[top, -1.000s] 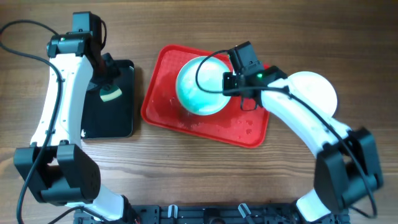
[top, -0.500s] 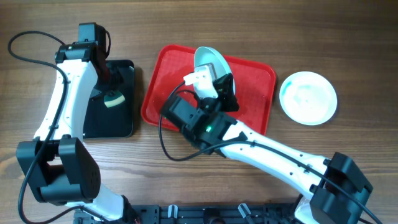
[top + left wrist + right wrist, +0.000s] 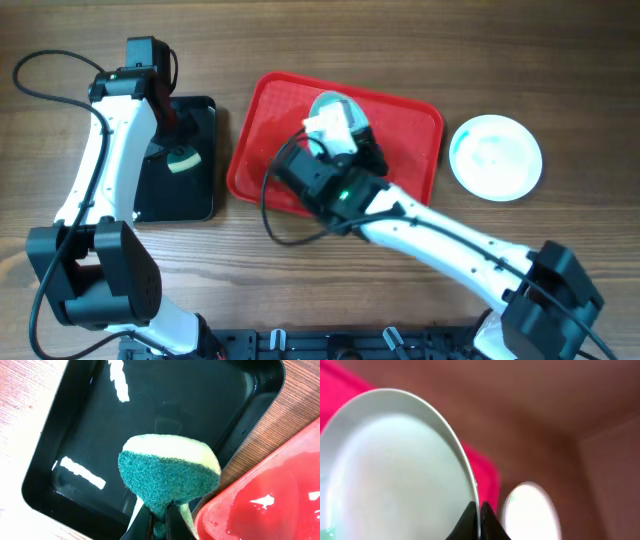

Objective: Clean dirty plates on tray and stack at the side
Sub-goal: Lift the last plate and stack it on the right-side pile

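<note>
Next, my right gripper moves toward the right in the overhead view, then down, brings its tilted plate level onto the second plate (image 3: 496, 158) (image 3: 532, 514) and releases it, because that one lies flat.
My right gripper (image 3: 479, 516) is shut on the rim of a pale plate (image 3: 395, 470) and holds it tilted on edge above the red tray (image 3: 487, 467). In the overhead view the right gripper (image 3: 343, 127) and arm cover most of that plate (image 3: 326, 101), and only a pale edge shows over the tray (image 3: 405, 115). A second plate (image 3: 496, 156) lies flat on the table to the right of the tray, and it also shows in the right wrist view (image 3: 530, 510). My left gripper (image 3: 159, 519) is shut on a green and yellow sponge (image 3: 167, 472) over the black tray (image 3: 165, 395).
The black tray (image 3: 195, 195) stands left of the red tray, and its wet floor shines. The red tray's corner (image 3: 280, 495) lies close to the sponge. Bare wooden table (image 3: 300, 260) lies in front. A black cable (image 3: 40, 60) loops at the far left.
The plate went from lying flat on the red tray to held up on edge. My right arm swung across over the tray. The left arm has barely moved.
</note>
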